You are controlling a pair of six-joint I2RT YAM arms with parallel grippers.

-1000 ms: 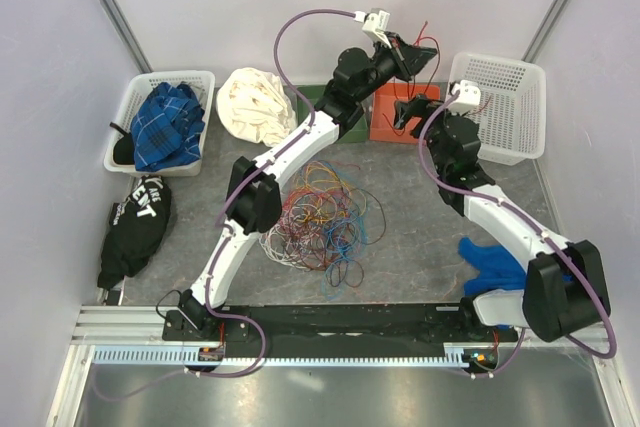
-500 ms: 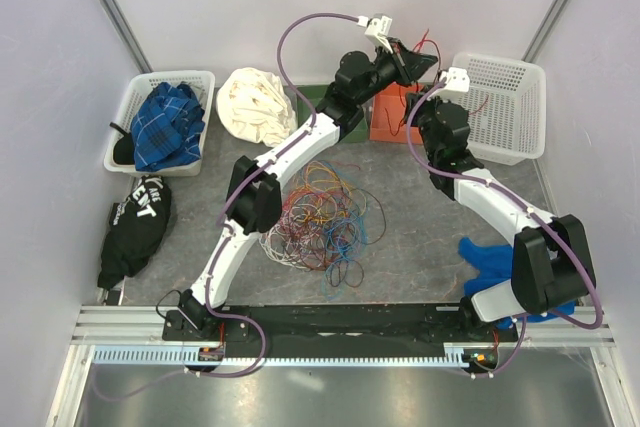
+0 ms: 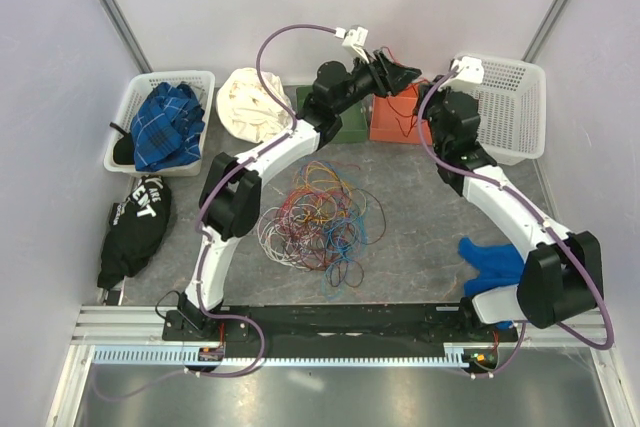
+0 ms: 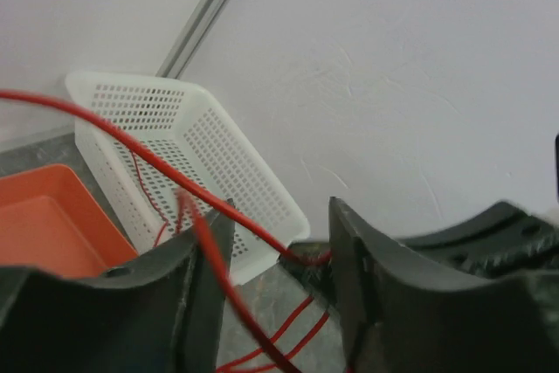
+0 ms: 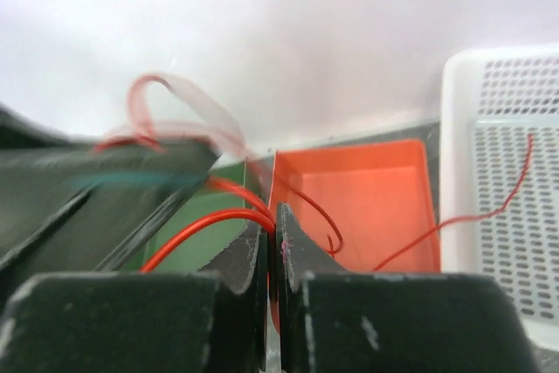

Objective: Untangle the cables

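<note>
My right gripper swings over the white basket [image 3: 514, 99] [image 5: 515, 194], to its right in the top view, next. It should then release the red cable there, where no other cable lies yet.
The cables [image 3: 318, 222] lie as a tangled pile of red, orange, blue, green and white wires on the grey table centre. One red cable [image 5: 201, 220] is lifted at the back, over the orange bin [image 3: 395, 117]. My right gripper [image 5: 275, 220] is shut on this red cable, which loops off to the left of the closed tips. In the top view the right gripper [image 3: 435, 95] sits beside the left gripper [image 3: 408, 75]. The left gripper [image 4: 278, 246] is open; the red cable [image 4: 131, 141] runs loosely across the gap between its jaws.
A white basket [image 3: 510, 107] stands back right, with a strand of the held red cable hanging in front of it in the wrist views. A green bin [image 3: 350, 127] sits left of the orange one. A basket with blue cloth [image 3: 160, 122], a white bag [image 3: 255, 102], a black bag [image 3: 135, 227] and a blue glove [image 3: 495, 262] surround the pile.
The right gripper moved up to the left gripper and closed on the red cable. The left gripper then opened and its arm shifted slightly left.
</note>
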